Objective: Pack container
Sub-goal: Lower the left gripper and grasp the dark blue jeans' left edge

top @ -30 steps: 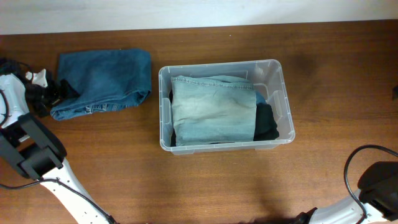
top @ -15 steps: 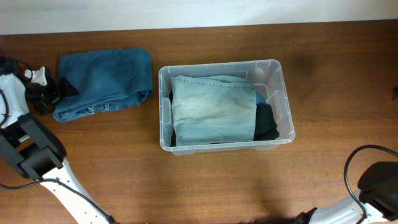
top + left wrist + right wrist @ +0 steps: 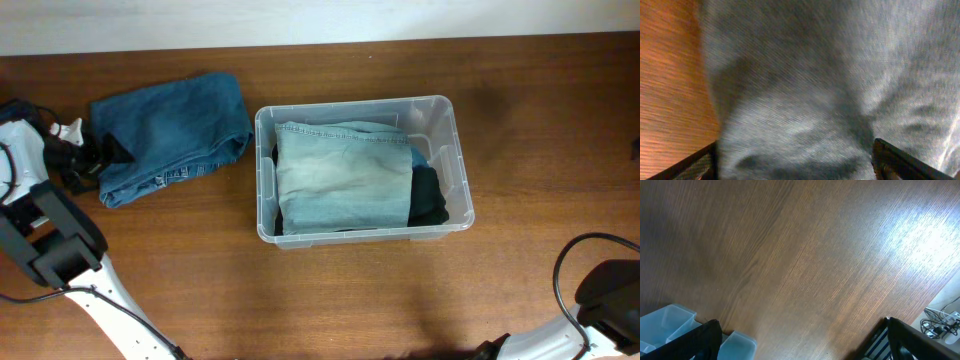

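Note:
My left gripper will move outward and tilt low onto the darker jeans' edge fold [image 3: 729, 120] next.
The container [image 3: 446, 130], a clear plastic tub, stands at mid-table. Inside it a folded light-blue pair of jeans [image 3: 343, 176] lies on top of a dark garment [image 3: 430, 196]. A darker blue folded pair of jeans [image 3: 170, 135] lies on the table to the tub's left, skewed. My left gripper [image 3: 100, 156] is at its left edge. In the left wrist view the denim [image 3: 805, 85] fills the space between the widely spread fingers [image 3: 700, 162] of my left gripper [image 3: 795, 167]. My right gripper [image 3: 800, 342] hangs open over bare wood, nothing between its fingers [image 3: 910, 340].
The left arm [image 3: 50, 240] runs along the table's left side and the right arm's base [image 3: 610, 290] sits at the bottom right. In the right wrist view pale bluish plastic [image 3: 670, 322] shows at the lower left, and cables [image 3: 940, 320] lie past the table edge.
The dark blue jeans have slid right and turned, their left end now lower. My left gripper has moved right with them, its jaws slightly narrower. The right arm has not moved.

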{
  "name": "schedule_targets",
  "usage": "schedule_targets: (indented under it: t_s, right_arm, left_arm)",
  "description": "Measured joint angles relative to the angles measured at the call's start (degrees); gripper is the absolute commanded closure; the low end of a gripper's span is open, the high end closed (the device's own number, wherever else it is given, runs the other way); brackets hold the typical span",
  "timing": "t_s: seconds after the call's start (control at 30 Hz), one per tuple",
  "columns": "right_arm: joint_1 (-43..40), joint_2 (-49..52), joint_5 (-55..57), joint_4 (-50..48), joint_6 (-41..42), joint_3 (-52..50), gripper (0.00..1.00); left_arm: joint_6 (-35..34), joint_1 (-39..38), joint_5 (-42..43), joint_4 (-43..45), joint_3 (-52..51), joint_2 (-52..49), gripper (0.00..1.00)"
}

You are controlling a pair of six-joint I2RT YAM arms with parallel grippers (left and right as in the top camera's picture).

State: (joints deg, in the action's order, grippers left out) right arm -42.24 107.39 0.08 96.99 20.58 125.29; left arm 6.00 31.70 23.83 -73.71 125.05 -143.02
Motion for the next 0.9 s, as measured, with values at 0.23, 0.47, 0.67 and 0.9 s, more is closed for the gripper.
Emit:
schedule_targets:
  t_s: [0.23, 0.47, 0.67, 0.9]
  right_arm:
    - [0.0, 0.0, 0.0, 0.0, 0.0, 0.0, 0.02]
    - [0.0, 0.0, 0.0, 0.0, 0.0, 0.0, 0.01]
    - [0.0, 0.0, 0.0, 0.0, 0.0, 0.0, 0.02]
    - [0.0, 0.0, 0.0, 0.0, 0.0, 0.0, 0.02]
  left_arm:
    - [-3.2, 3.9, 0.0, 3.8, 0.2, 0.0, 0.08]
    - [-3.9, 6.3, 0.0, 8.1, 0.3, 0.0, 0.08]
    - [-3.8, 4.2, 3.1, 10.9, 0.4, 0.0, 0.08]
    - [-4.3, 1.2, 7.8, 12.9, 0.5, -1.9, 0.08]
